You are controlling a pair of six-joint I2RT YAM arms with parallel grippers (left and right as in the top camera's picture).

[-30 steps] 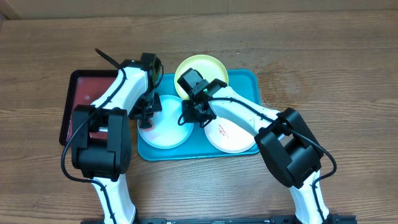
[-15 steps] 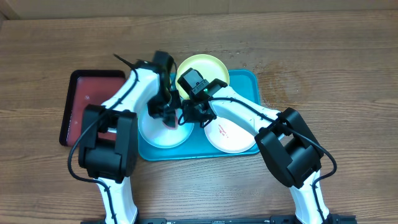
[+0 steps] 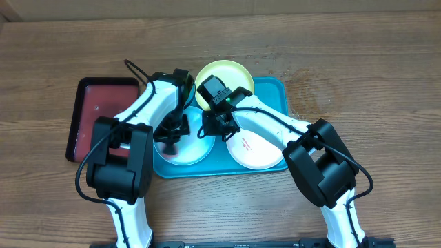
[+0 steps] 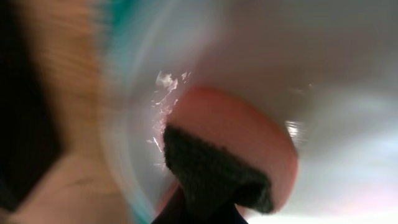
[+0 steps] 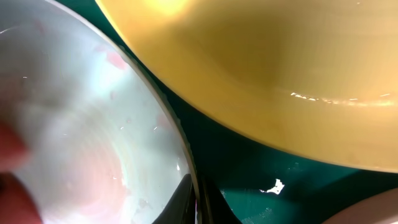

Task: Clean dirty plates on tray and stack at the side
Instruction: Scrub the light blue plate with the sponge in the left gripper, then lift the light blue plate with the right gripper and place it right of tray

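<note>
The bare tabletop is past the tray to the right in the overhead view, so I will raise my right gripper, take the plate there, lower and release it.
The turquoise tray (image 3: 275,89) holds three plates. The pale blue plate (image 3: 187,153) lies at its left, the yellow-green plate (image 3: 231,74) at the back, and the white plate (image 3: 265,153), with red smears, at the right. My left gripper (image 3: 171,136) is shut on a pink sponge (image 4: 236,130) with a dark scouring pad (image 4: 211,171), pressed onto the pale blue plate (image 4: 323,68). My right gripper (image 3: 212,129) is shut on that plate's right rim (image 5: 186,155); its fingertips (image 5: 198,202) pinch the edge, with the yellow-green plate (image 5: 261,74) just beyond.
A smaller dark red tray (image 3: 93,110) with a black rim sits left of the turquoise tray, close to my left arm. Wooden table surface (image 3: 358,83) extends to the right and behind. Teal tray floor (image 5: 261,180) shows between the plates.
My left gripper swept the sponge from the pale blue plate's left edge toward its right side, then back toward the left edge. The right gripper stayed on the rim.
</note>
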